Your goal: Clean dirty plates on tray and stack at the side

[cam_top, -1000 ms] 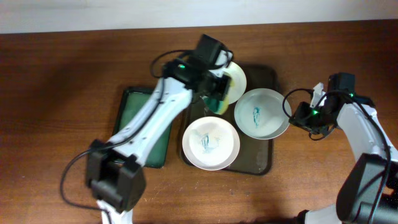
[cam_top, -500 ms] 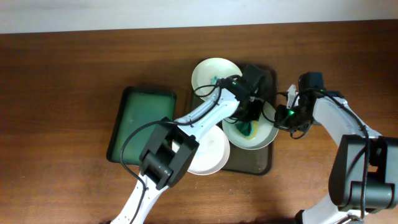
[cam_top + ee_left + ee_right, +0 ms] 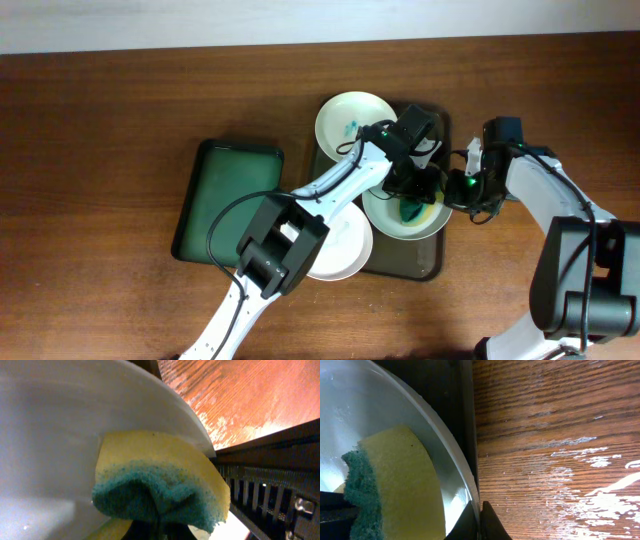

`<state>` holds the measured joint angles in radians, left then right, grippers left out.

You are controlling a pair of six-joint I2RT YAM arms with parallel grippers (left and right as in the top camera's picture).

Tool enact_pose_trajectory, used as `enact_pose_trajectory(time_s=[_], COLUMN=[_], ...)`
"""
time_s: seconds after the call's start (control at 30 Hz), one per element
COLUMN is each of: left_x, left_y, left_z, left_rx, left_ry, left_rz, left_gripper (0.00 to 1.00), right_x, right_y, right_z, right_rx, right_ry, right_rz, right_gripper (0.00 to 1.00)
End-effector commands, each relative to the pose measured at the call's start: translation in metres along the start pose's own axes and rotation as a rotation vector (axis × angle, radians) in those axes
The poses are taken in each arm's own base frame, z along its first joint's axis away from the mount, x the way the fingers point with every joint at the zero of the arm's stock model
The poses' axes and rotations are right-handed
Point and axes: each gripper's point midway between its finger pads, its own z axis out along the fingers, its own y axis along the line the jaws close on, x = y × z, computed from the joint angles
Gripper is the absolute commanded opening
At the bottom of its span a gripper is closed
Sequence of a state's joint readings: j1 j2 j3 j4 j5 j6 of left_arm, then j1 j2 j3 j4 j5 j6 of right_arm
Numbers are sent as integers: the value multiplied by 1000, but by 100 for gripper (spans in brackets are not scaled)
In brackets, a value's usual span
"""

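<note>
I will next lift the plate with my right gripper, carry it right in the overhead view to clear wood beside the dark tray, lower and release it.
Three white plates show in the overhead view. The back plate [image 3: 352, 118] has a teal smear. The front plate [image 3: 340, 250] lies partly under my left arm. The right plate [image 3: 385, 215] lies on the dark tray [image 3: 428, 258]. My left gripper [image 3: 413, 196] is shut on a yellow and teal sponge [image 3: 412, 211] pressed into the right plate. The sponge [image 3: 160, 487] rests on the plate's inner wall [image 3: 55, 430]. My right gripper [image 3: 480, 521] is shut on that plate's rim [image 3: 451, 442], with the sponge [image 3: 402, 485] just inside. It sits at the plate's right edge [image 3: 463, 190].
A smaller glossy green tray [image 3: 228, 200] lies left of the dark tray on the brown wooden table [image 3: 100, 150]. My left arm crosses over the front plate. A pale wall runs along the table's far edge.
My left gripper has carried the sponge from the back plate to the right plate. My right gripper has closed on that plate's rim. The plate has shifted slightly left and toward the front.
</note>
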<state>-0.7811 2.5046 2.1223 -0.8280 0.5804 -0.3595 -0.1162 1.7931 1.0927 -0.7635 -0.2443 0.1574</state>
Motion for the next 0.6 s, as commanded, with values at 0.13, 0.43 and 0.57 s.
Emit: enact_pose_trajectory(time_s=[0.13,0.43,0.57], left_x=[20,-14,-14], left_y=[148,53,42], left_z=[-59,-226,-330], left_rx=[-877,-841,-740], left_ry=[-6,-158,-338], left_rz=[-51,22,4], left_gripper=[0,0,0], right_x=[-3,6,5], right_y=[-1,7,9], right_z=[-2,-2,-2], right_rx=[15,-33,-44], right_ry=[-11,29,23], right_rz=[4,10,6], right_gripper=[4,4,12])
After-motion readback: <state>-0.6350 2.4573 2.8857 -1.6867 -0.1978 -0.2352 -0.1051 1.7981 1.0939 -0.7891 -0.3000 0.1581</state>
